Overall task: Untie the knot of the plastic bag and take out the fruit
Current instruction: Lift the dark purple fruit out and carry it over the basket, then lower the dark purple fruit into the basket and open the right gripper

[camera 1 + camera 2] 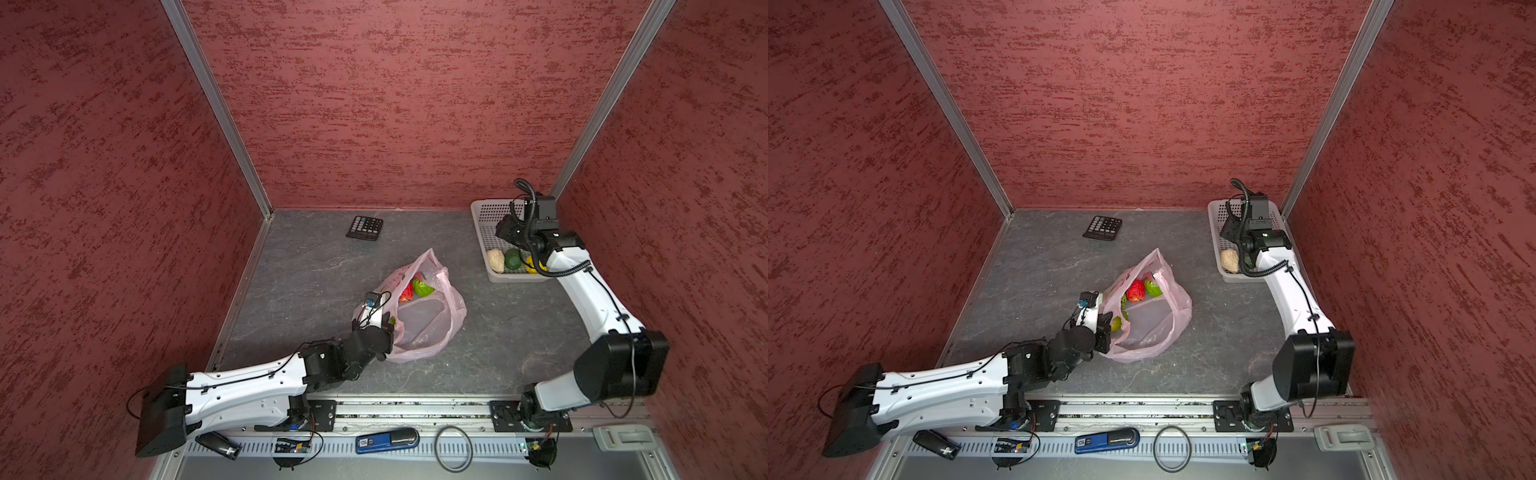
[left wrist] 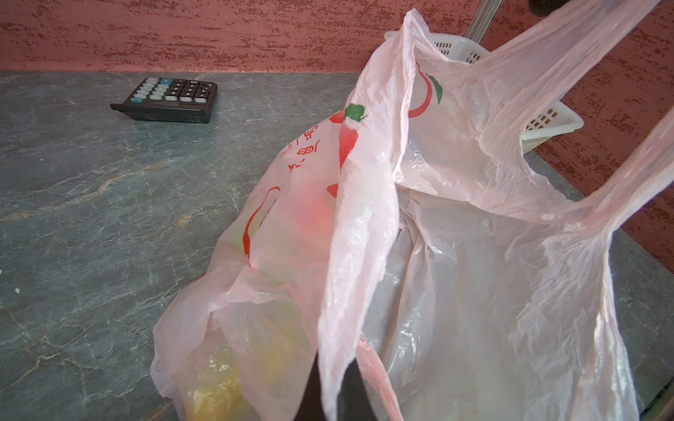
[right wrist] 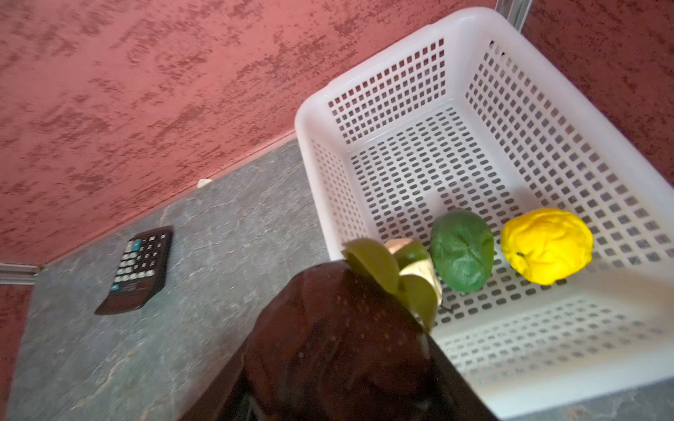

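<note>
The dark brown fruit is still short of the bare basket bottom beyond the beige piece, so my right gripper should move it outward and lower it next, and let go of it there, away from the others.
The pale pink plastic bag lies mid-table with its mouth open. No knot is in view; the handle loops hang apart. My left gripper is shut on a strip of the bag's film at its near rim. Red fruit and light green fruit lie inside. My right gripper is shut on a dark brown fruit with green leaves, held over the white basket's near rim.
The basket in the back right corner holds a beige piece, a dark green one and a yellow one. A black calculator lies near the back wall. Red walls close in three sides.
</note>
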`<action>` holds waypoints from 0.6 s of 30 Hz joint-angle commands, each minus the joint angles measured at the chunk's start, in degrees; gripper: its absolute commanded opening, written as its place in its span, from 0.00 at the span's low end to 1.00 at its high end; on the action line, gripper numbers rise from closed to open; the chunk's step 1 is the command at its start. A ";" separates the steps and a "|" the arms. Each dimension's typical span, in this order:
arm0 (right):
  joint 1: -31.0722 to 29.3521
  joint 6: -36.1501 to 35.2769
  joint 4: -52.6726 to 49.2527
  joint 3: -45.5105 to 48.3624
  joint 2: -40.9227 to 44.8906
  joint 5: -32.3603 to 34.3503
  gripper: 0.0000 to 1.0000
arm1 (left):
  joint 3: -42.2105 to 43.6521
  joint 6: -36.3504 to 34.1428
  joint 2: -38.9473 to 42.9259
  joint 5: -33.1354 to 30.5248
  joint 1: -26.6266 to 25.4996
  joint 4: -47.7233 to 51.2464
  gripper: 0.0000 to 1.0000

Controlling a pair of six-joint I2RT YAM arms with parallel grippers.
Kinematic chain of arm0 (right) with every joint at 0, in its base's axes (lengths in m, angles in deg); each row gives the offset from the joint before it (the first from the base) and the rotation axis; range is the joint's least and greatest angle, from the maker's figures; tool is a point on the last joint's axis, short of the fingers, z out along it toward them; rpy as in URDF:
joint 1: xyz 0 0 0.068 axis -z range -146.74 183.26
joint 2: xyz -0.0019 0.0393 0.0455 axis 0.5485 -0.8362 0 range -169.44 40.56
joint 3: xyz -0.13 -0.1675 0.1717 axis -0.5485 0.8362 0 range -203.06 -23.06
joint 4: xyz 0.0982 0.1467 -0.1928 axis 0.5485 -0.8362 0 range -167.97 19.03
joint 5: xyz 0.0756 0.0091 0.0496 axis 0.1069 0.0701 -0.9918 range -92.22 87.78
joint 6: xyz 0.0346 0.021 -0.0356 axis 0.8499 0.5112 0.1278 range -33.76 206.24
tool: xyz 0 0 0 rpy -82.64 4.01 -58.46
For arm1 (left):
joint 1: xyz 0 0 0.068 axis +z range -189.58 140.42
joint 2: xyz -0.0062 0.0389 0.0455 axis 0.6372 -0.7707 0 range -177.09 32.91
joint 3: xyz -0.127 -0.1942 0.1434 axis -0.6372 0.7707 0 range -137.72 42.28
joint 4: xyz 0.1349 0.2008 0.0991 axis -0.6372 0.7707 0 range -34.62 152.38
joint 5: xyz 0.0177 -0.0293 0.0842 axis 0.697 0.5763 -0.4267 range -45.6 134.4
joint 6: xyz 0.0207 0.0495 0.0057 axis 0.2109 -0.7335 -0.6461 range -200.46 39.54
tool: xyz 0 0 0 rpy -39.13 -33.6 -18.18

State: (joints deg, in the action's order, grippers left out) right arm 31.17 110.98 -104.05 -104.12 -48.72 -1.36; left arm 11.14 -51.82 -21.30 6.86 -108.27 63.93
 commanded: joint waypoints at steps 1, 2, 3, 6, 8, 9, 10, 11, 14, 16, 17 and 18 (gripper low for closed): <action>2.13 -2.35 5.47 -2.54 -5.78 -2.44 0.39 | -1.75 -0.01 0.34 -0.16 0.21 0.62 0.00; 2.45 -2.75 5.89 -3.17 -7.72 -2.26 0.40 | -1.66 0.10 0.49 -0.13 0.22 0.71 0.00; 2.87 -2.85 6.16 -4.15 -9.91 -2.16 0.40 | -1.65 0.18 0.50 -0.26 0.22 0.94 0.00; 3.49 -3.66 6.34 -7.12 -15.86 -2.43 0.40 | -1.69 0.72 0.60 -0.67 0.20 1.53 0.00; 3.71 -3.81 5.80 -9.30 -19.42 -2.09 0.40 | -1.52 1.46 0.56 -1.16 0.14 1.87 0.00; 3.84 -3.98 5.54 -10.38 -21.20 -2.01 0.40 | -1.51 1.78 0.47 -1.47 0.13 2.00 0.00; 3.98 -3.92 5.37 -11.35 -22.81 -1.69 0.40 | -1.44 2.11 0.51 -1.62 0.14 2.16 0.00; 4.16 -3.89 5.61 -11.90 -23.79 -1.50 0.40 | -1.37 2.28 0.48 -1.76 0.15 2.25 0.00; 4.35 -3.47 5.51 -13.55 -26.55 -0.91 0.43 | -1.61 2.22 0.69 -1.92 0.13 2.71 0.00; 4.31 -3.29 4.66 -14.77 -28.13 -0.87 0.47 | -1.78 2.07 0.86 -2.01 0.19 3.00 0.00; 4.32 -3.22 4.44 -14.99 -28.44 -0.87 0.50 | -1.74 2.03 0.92 -2.14 0.22 2.95 0.00; 4.35 -2.98 4.43 -14.85 -28.58 -0.65 0.53 | -1.82 1.95 0.95 -2.10 0.22 3.09 0.00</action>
State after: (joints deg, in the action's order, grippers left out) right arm 35.22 108.07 -99.76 -116.97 -76.83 -2.82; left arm 10.71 -50.24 -21.06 5.75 -108.27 66.01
